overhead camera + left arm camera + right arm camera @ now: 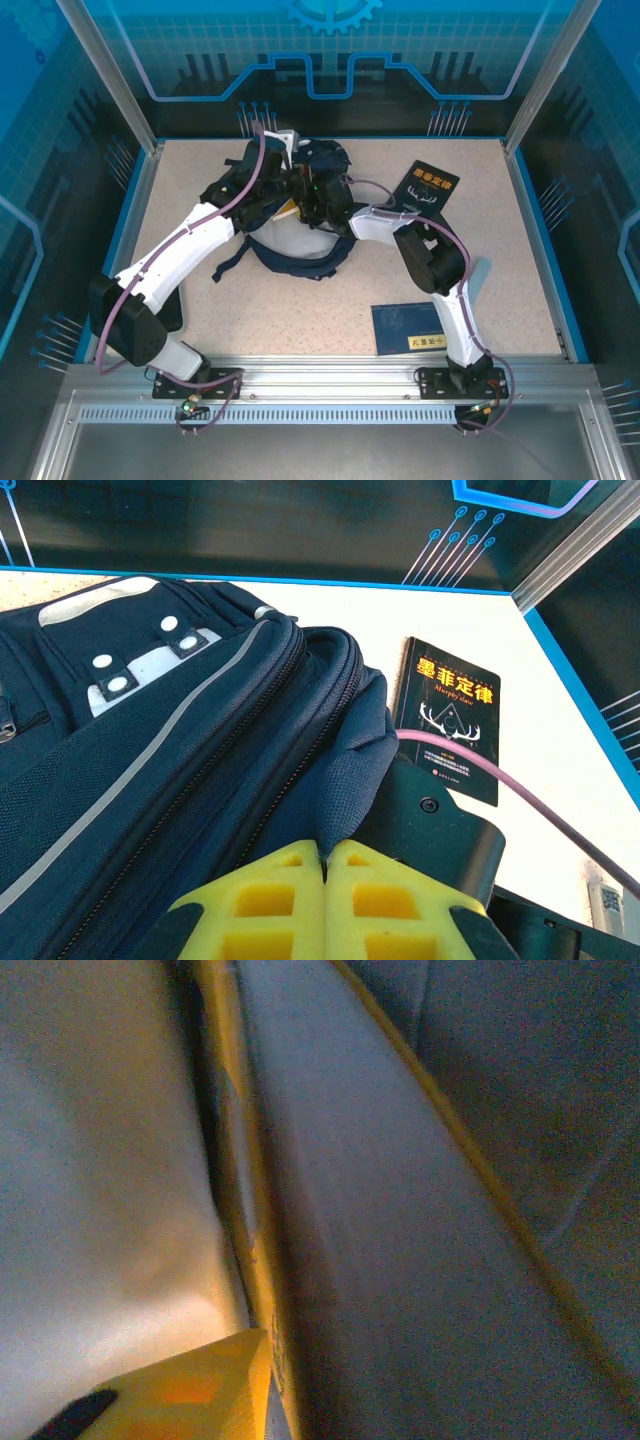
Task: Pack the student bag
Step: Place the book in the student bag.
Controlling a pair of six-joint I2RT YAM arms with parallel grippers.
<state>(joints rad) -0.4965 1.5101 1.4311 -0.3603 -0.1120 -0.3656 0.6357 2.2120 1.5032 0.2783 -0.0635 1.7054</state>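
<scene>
The fold of fabric comes down and back over the bag's opening (294, 240) next, since the bag's pale lining lies bare. My left gripper then lets go of it.
The student bag (150, 770) is a navy-blue backpack with grey stripes and a white patch, lying at the back middle of the table (300, 235). My left gripper (325, 850) is shut on a fold of the bag's navy fabric by the zip opening, holding it up. My right arm (375, 222) reaches from the right into the bag's opening. In the right wrist view it is dim; one yellow finger (190, 1395) lies against a flat yellow-edged thing (400, 1260), with pale lining on the left. The other finger is hidden.
A black book with yellow letters (425, 190) lies just right of the bag, also in the left wrist view (450, 715). A blue book (410, 325) lies near the front edge beside the right arm's base. Dark straps (235, 262) trail toward the front.
</scene>
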